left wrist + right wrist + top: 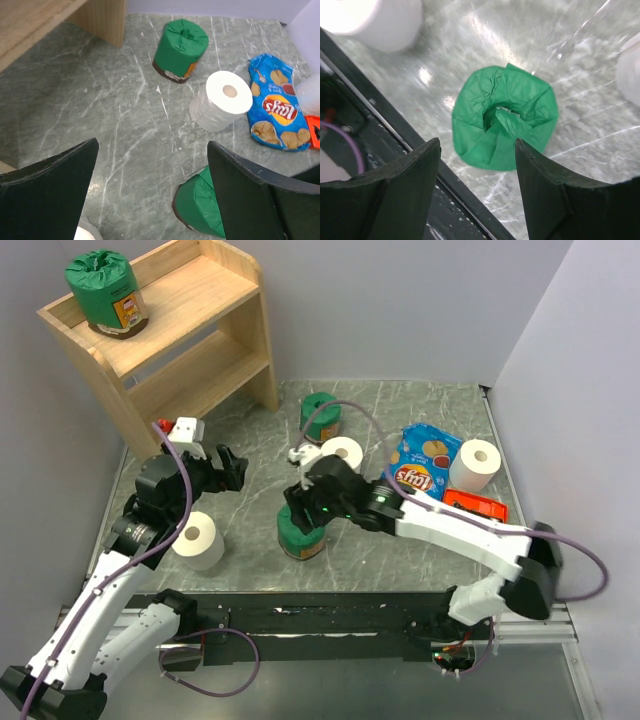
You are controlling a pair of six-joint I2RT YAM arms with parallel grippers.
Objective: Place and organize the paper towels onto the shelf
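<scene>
I should move my left gripper to the right in the top view and down onto the near green roll's rim [319, 532], because the hollow of the roll's core has room for one finger.
One green-wrapped paper towel roll [105, 295] stands on the top tier of the wooden shelf [190, 355]. On the table are two more green rolls [320, 418] [300, 537] and three white ones [343, 453] [473, 465] [200, 540]. My right gripper [305, 508] hovers over the near green roll [502, 120], open, with its fingers [415, 170] apart and off the wrap. My left gripper [230, 468] is open with nothing in it, over bare table [130, 125]. From the left wrist I see a green roll [182, 47], a white roll [222, 100] and the near green roll [197, 207].
A blue snack bag [423, 462] lies at the right between two white rolls, and a flat red packet [475, 505] lies in front of the right one. The shelf's side panel [102, 20] stands at the far left. A black rail [330, 615] runs along the table's near edge, close to the near green roll.
</scene>
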